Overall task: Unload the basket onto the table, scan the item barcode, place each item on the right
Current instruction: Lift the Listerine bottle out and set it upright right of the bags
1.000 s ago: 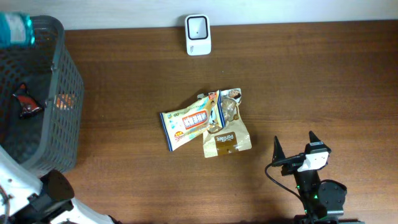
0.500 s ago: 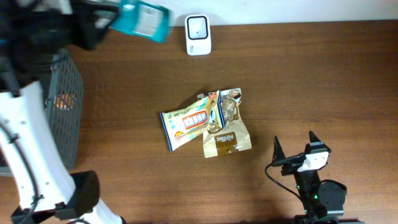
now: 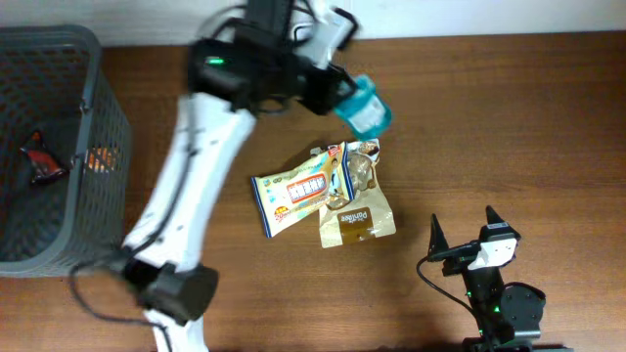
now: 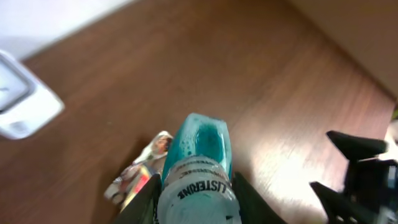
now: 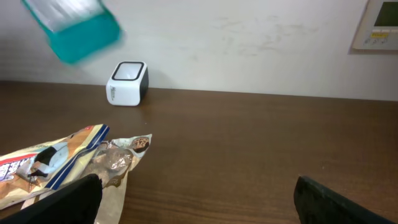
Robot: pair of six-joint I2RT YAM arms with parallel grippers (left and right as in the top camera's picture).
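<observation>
The bottle [image 3: 367, 106] goes to the right in the overhead view next, then down and free of my left gripper, since the tabletop [image 3: 401, 173] beside the brown packet is bare.
A teal Listerine bottle [image 3: 367, 106] hangs in the air over the table, blurred, with my left gripper [image 3: 337, 90] shut on it near its cap end. In the left wrist view the bottle [image 4: 199, 168] fills the gap between the black fingers [image 4: 144, 202], base pointing away. The white barcode scanner [image 5: 127, 83] stands at the table's far edge; it also shows at the left of the left wrist view as the scanner [image 4: 18, 99]. My arm covers it from overhead. My right gripper [image 3: 462, 233] rests open near the front right, with nothing between its fingers.
Two snack packets lie mid-table: a white and yellow one [image 3: 293, 193] and a brown one [image 3: 357, 220], just below the held bottle. A dark mesh basket [image 3: 103, 147] with small items inside stands at the left. The wall runs along the far edge.
My left arm has lowered the bottle somewhat and swung it right, from the far left past the scanner to above the snack packets. The right arm has not moved.
</observation>
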